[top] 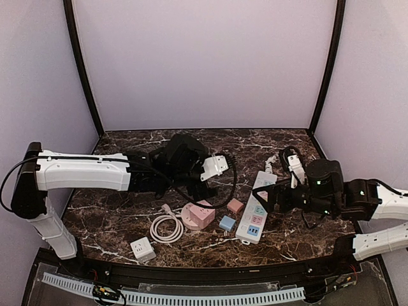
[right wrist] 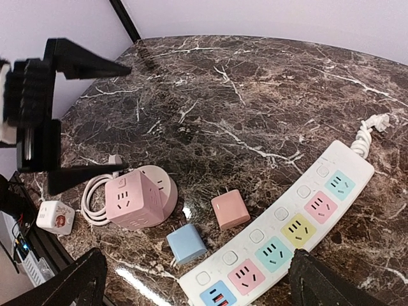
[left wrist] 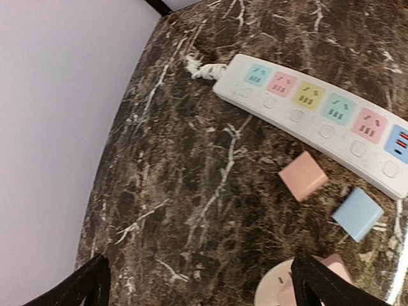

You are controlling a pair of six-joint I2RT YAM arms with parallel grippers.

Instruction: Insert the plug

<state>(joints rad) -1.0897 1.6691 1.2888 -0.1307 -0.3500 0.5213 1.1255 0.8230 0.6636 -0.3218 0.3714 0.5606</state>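
The open fingers of my left gripper are still above bare table, so they will next lower and come back to go around the sides of the pink cube socket (top: 201, 213) (left wrist: 336, 263).
A white power strip (top: 256, 210) (right wrist: 287, 236) with coloured sockets lies at the right of the marble table. Two loose plugs lie beside it, prongs away from the strip: a pink plug (top: 235, 205) (right wrist: 230, 209) and a blue plug (top: 227, 222) (right wrist: 187, 243). My right gripper (top: 273, 196) (right wrist: 197, 280) hovers open over the strip and holds nothing. My left gripper (top: 207, 182) (left wrist: 204, 284) hangs open and empty above bare table near the pink cube socket (top: 201, 213). The left wrist view shows the strip (left wrist: 319, 118), pink plug (left wrist: 302, 176) and blue plug (left wrist: 357, 214).
The pink cube socket (right wrist: 131, 199) sits on a round base with a coiled white cable (top: 166, 227) at its left. A small white adapter (top: 143, 248) lies near the front edge. The strip's cord (top: 287, 156) bunches at the back right. Walls enclose three sides.
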